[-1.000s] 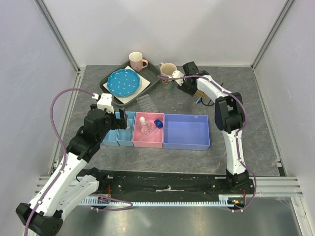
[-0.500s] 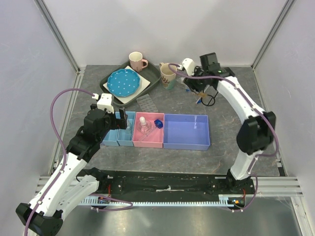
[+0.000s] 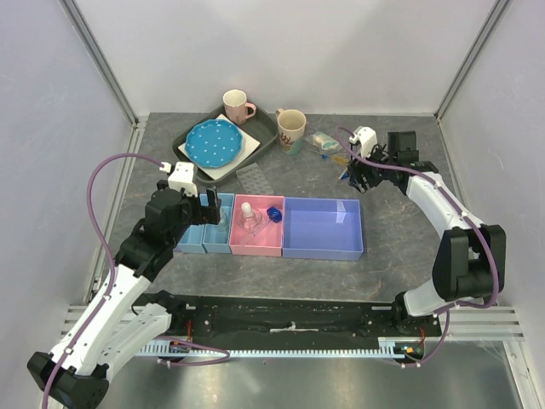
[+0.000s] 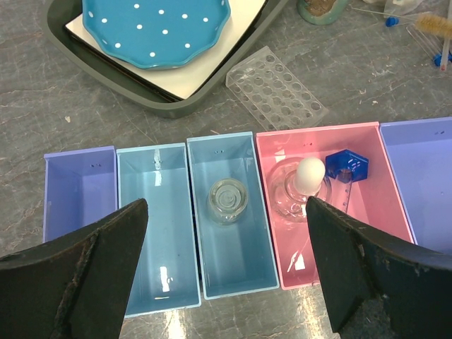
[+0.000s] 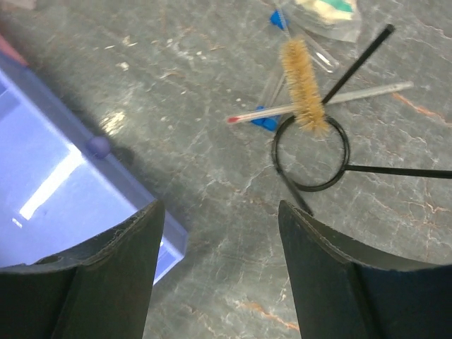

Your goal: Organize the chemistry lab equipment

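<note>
The robot's right gripper should next move down and outward and close on the black tripod stand's near leg [image 5: 299, 198].
My left gripper [image 4: 226, 261] is open and empty above the row of bins, also in the top view [image 3: 215, 204]. Under it a small clear bottle [image 4: 228, 200] stands in a light blue bin [image 4: 226, 261]. A white-capped clear bottle [image 4: 304, 187] and a blue cap-like piece [image 4: 346, 167] lie in the pink bin [image 4: 311, 254]. The clear welled tray [image 4: 277, 86] lies behind the bins. My right gripper [image 5: 219, 268] is open and empty above bare table, just short of the black tripod stand [image 5: 311, 152], the tan brush stick [image 5: 302, 85], blue-tipped sticks [image 5: 267, 123] and a clear packet [image 5: 328, 10].
A large purple bin [image 3: 324, 228] stands right of the pink bin. A dark tray [image 3: 261, 127] at the back holds the blue dotted plate [image 3: 213, 142] and the pink mug [image 3: 237, 106]. The beige mug [image 3: 290, 128] stands next to it.
My right arm has swung from beside the beige mug to the right and nearer, over the loose items. My left arm has barely moved.
</note>
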You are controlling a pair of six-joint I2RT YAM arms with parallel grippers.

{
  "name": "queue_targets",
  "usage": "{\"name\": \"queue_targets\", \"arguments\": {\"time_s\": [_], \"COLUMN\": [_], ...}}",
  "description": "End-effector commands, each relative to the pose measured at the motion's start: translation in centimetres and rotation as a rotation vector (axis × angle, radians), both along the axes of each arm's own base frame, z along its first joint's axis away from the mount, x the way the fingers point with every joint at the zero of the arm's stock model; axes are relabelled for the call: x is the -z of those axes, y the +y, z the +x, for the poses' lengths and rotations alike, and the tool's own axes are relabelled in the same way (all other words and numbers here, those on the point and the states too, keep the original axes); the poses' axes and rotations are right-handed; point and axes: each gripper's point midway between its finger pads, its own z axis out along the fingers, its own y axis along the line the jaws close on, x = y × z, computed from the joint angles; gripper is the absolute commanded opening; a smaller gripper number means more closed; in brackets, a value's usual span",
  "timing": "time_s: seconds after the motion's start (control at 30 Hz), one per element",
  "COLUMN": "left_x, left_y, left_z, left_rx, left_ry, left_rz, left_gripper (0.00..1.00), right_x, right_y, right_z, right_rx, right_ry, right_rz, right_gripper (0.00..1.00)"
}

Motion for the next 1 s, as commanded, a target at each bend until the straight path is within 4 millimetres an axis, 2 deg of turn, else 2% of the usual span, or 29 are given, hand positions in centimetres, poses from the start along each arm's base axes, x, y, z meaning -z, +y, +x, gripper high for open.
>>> {"name": "queue_targets", "arguments": {"time_s": [0.0, 0.23, 0.53, 0.73, 0.97], "left_x": [-0.6, -0.4, -0.4, -0.3, -0.3], "left_y": [0.0, 0.0, -0.1, -0.2, -0.1], "left_z": [0.4, 0.4, 0.4, 0.4, 0.4], "left_rx": [0.018, 0.018, 0.02, 0.027, 0.025], "left_ry": [-0.03, -0.026, -0.026, -0.022, -0.022], "left_rz": [0.023, 0.026, 0.027, 0.024, 0.027], "left_gripper": [0.99, 0.99, 0.99, 0.99, 0.99], "right_x": [-1.4, -1.2, 1.1, 2.2, 2.8], "right_y": [-1.1, -1.5, -3.0, -3.9, -3.7], "right_z": [3.8, 4.6, 5.1, 4.8, 5.0], "right_rx": [0.139, 0.195, 0.285, 0.304, 0.296], "right_ry": [-0.122, -0.125, -0.071, -0.048, -0.019], "right_rz": [0.032, 0.057, 0.025, -0.017, -0.018], "right_gripper": [0.73, 0.71, 0.65, 0.48, 0.3]}}
